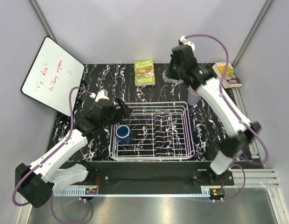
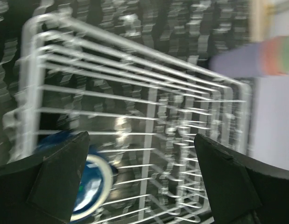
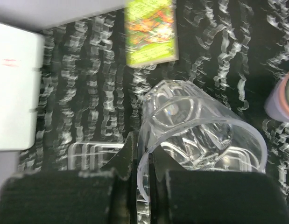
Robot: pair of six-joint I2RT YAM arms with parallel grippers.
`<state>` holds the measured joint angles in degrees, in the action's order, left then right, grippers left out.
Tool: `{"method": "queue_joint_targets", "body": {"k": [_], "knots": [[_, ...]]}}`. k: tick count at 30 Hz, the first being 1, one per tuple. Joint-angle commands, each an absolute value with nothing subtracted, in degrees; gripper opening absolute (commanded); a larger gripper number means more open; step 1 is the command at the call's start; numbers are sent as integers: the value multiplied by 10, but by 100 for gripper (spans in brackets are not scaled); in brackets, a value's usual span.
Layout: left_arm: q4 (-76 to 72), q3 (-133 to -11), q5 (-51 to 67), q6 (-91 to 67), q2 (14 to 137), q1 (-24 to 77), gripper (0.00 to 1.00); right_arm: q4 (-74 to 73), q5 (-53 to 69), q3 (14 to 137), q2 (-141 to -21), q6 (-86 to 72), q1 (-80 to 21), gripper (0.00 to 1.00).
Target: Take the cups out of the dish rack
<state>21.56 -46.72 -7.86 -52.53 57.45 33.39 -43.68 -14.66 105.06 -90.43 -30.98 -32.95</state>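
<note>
The spot beside the lavender stack is bare, so the right gripper will next lower and let go of the clear cup (image 3: 195, 126) there, on the tabletop beyond the rack's far edge (image 3: 230, 97).
The white wire dish rack (image 1: 174, 140) sits mid-table. A dark blue cup (image 1: 123, 134) stands in its left part and also shows in the left wrist view (image 2: 90, 186). My left gripper (image 1: 124, 110) hovers over the rack's left far corner, open and empty (image 2: 142, 172). My right gripper (image 1: 173, 74) is raised beyond the rack's far edge, shut on the rim of the clear glass cup (image 3: 195, 126), one finger inside and one outside (image 3: 143, 149). A stack of cups with lavender outermost (image 1: 193, 97) stands right of the rack's far corner, and pink and green show in it in the left wrist view (image 2: 256, 60).
A green book (image 1: 144, 72) lies at the back centre, also seen in the right wrist view (image 3: 151, 30). A whiteboard (image 1: 51, 74) leans at the back left. Another book (image 1: 227, 73) lies at the back right. White walls close in the table.
</note>
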Motion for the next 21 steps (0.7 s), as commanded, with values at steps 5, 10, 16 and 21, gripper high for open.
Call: {"method": "queue_joint_targets", "body": {"k": [5, 10, 16, 21], "knots": [[362, -509, -206, -527, 563, 334, 99, -792, -161, 1687, -1341, -346, -254, 0], [363, -509, -207, -516, 564, 334, 99, -716, -142, 1562, -1342, -359, -224, 0], [359, -507, -207, -513, 594, 334, 99, -701, -174, 1511, -1354, -339, -237, 0], [359, -519, -187, -514, 642, 334, 99, -701, -176, 1513, -1370, -325, -243, 0]]}}
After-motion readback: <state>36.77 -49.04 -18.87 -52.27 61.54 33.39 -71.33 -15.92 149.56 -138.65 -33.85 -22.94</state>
